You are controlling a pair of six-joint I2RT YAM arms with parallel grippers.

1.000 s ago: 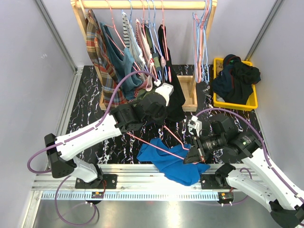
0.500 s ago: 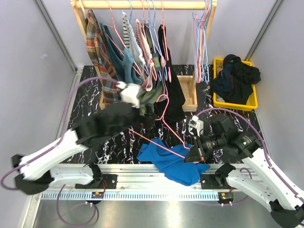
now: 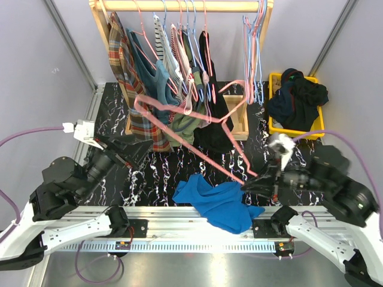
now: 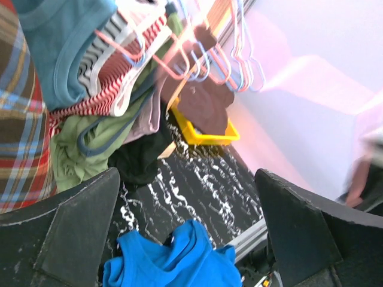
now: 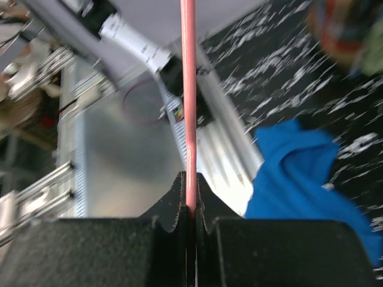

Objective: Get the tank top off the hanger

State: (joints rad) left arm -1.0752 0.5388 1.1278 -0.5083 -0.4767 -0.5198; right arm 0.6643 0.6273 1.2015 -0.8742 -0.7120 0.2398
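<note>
The hanger in my right gripper is already bare. I will next carry it outward onto the rack's bar by the empty hangers and release the wire.
The blue tank top [image 3: 218,203] lies crumpled on the black marbled table near the front edge, free of the hanger; it also shows in the wrist views [image 4: 173,260] [image 5: 305,173]. The pink wire hanger [image 3: 179,136] hangs bare in the air above the table, tilted up toward the rack. My right gripper [image 3: 251,182] [image 5: 190,185] is shut on the hanger's wire [image 5: 189,89] at its lower corner. My left gripper [image 3: 128,152] [image 4: 185,179] is open and empty, pulled back to the left, well clear of the tank top.
A wooden rack [image 3: 179,6] at the back holds several garments on hangers, with empty hangers [image 3: 254,54] at its right end. A yellow bin [image 3: 296,128] of dark clothes stands at the back right. A metal rail [image 3: 179,214] runs along the near edge.
My left gripper opened, let go and swung back to the left. My right gripper lifted the hanger higher above the tank top, which stayed on the table.
</note>
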